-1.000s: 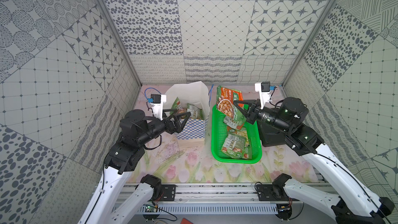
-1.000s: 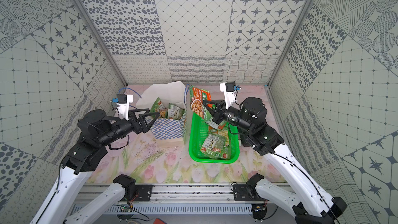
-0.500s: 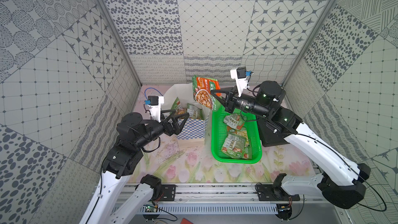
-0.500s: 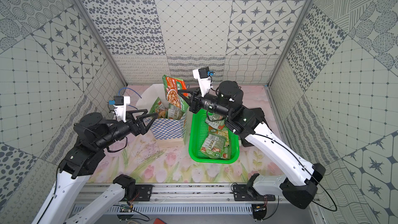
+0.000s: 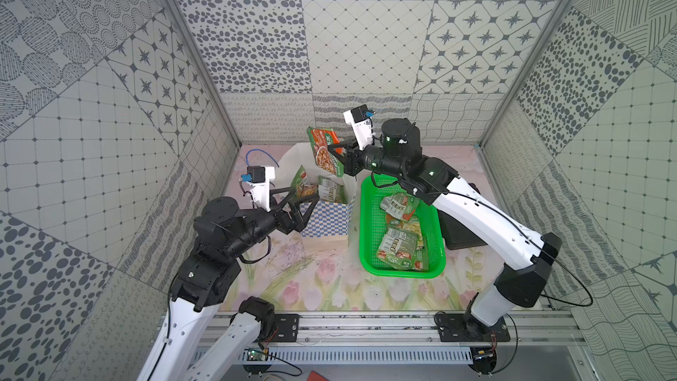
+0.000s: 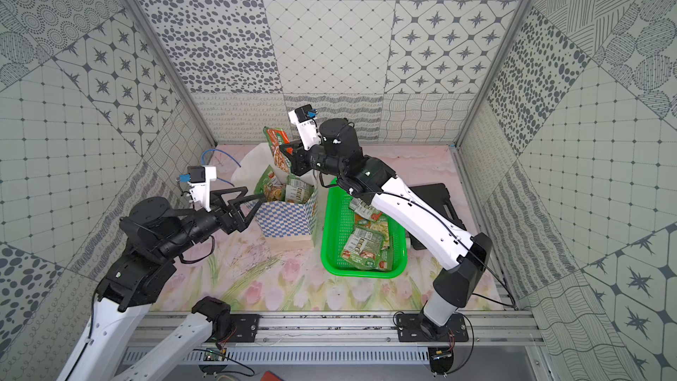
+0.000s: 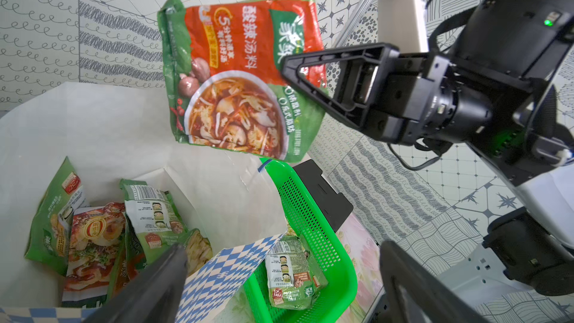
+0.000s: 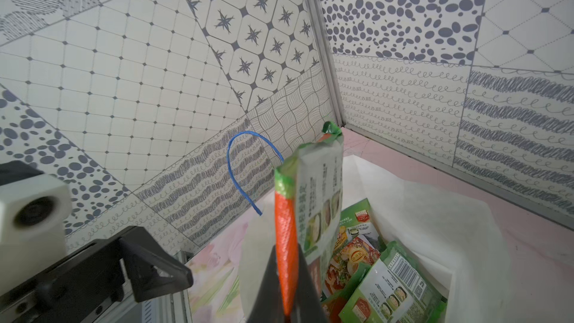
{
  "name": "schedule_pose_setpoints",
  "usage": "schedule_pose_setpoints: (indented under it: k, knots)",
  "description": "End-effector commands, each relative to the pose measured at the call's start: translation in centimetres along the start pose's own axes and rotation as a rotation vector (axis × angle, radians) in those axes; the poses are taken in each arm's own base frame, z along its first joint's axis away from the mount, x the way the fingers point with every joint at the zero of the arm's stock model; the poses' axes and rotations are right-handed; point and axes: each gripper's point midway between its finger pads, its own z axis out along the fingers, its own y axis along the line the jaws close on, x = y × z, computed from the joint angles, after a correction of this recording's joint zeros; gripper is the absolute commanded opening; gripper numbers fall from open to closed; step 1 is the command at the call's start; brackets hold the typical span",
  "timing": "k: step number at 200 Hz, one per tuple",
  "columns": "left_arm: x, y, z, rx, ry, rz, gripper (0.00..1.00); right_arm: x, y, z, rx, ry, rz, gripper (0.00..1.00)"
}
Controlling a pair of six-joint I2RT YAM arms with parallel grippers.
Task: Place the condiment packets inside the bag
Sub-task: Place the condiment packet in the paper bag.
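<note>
My right gripper will next lower the green and orange packet into the bag's opening [image 5: 324,185] [image 8: 376,257] and let go of the packet's edge. The packet still hangs above the packets inside the bag.
The white bag [image 5: 331,214] with its blue checkered band stands left of centre in both top views, mouth open, with several condiment packets [image 7: 93,243] inside. My right gripper [image 5: 331,150] is shut on the edge of a green and orange packet [image 7: 236,88], which hangs upright just above the bag's mouth [image 8: 435,219]. The packet's orange edge [image 8: 285,228] sits pinched between the shut jaws of that gripper [image 8: 287,254]. My left gripper [image 5: 306,196] is open wide in front of the bag, clear of its rim [image 7: 223,262].
A green mesh basket [image 5: 403,273] stands right of the bag and holds several more packets [image 5: 399,247]. A black flat object [image 6: 434,192] lies behind the right arm. The bag's blue cord handle [image 8: 236,156] sticks out on the left side. Patterned walls enclose the table.
My right arm has carried the held packet left from above the basket to above the bag's mouth. The left gripper has stayed open, clear of the bag's rim.
</note>
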Motion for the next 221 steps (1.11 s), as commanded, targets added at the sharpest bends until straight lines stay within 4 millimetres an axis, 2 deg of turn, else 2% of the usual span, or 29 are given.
schedule_pose_setpoints:
  k: [1,40,73,87,110,140,157,189,221]
  knots:
    - [-1.7,-0.6,-0.1,0.020,-0.074,0.041,0.99,-0.1,-0.5,1.1,0.051,0.018,-0.034,0.00]
    - [-1.8,-0.6,-0.2,0.020,-0.075,0.043,0.99,3.0,-1.6,4.1,0.088,0.121,-0.032,0.00]
    - [-1.7,-0.7,-0.2,0.022,-0.073,0.044,0.99,4.7,-1.9,5.5,0.097,0.185,-0.028,0.00]
    - [-1.8,-0.6,-0.2,0.018,-0.073,0.044,0.99,4.8,-1.7,5.7,0.093,0.194,-0.027,0.22]
    - [-1.7,-0.6,0.0,0.020,-0.067,0.042,0.99,4.3,-1.0,5.5,0.081,0.197,-0.035,0.39]
    - [-1.7,-0.5,0.0,0.019,-0.067,0.041,0.99,2.7,0.0,4.0,0.065,0.170,-0.042,0.57]
    - [-1.7,-0.6,0.0,0.021,-0.066,0.042,0.99,1.9,0.4,2.8,0.062,0.154,-0.045,0.62]
    - [-1.6,-0.5,0.1,0.021,-0.061,0.038,0.99,0.5,0.7,-0.6,0.089,0.116,-0.057,0.74]
    - [-1.6,-0.5,0.2,0.021,-0.059,0.037,0.99,0.7,0.1,-4.1,0.140,0.094,-0.073,0.84]
